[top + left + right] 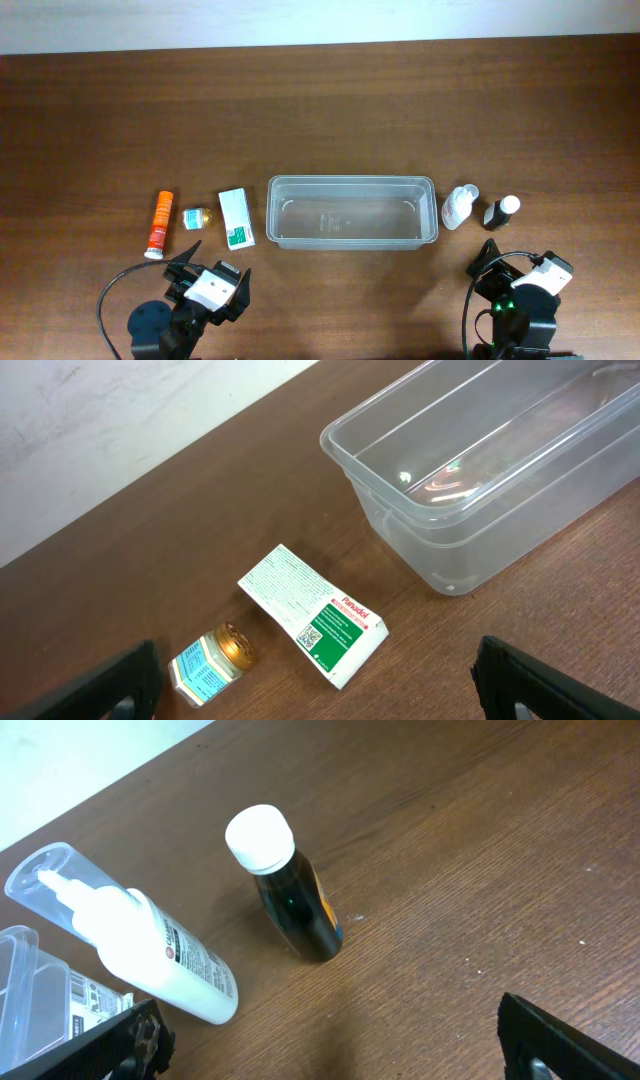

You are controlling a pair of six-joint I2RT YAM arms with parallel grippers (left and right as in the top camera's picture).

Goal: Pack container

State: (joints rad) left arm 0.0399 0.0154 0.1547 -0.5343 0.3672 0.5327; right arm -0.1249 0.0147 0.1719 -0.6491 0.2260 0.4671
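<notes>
The right gripper rises outward next, tilts to point down, and lowers from above around the white spray bottle (459, 206) (157, 948), because that stands upright, clear cap up.
The clear plastic container (350, 212) sits empty at the table's middle; its near corner also shows in the left wrist view (470, 470). Left of it lie a white-and-green carton (236, 218) (315, 615), a small gold-lidded jar (195, 217) (210, 660) and an orange tube (160, 225). Right of it lie a white spray bottle (459, 208) (150, 950) and a dark bottle with a white cap (502, 212) (290, 895). My left gripper (210, 285) (320, 700) is open and empty, near the front edge below the carton. My right gripper (520, 280) (330, 1055) is open and empty, below the dark bottle.
The brown wooden table (320, 110) stretches bare behind the container up to a pale wall at the far edge. Both grippers and their cables hover near the front edge.
</notes>
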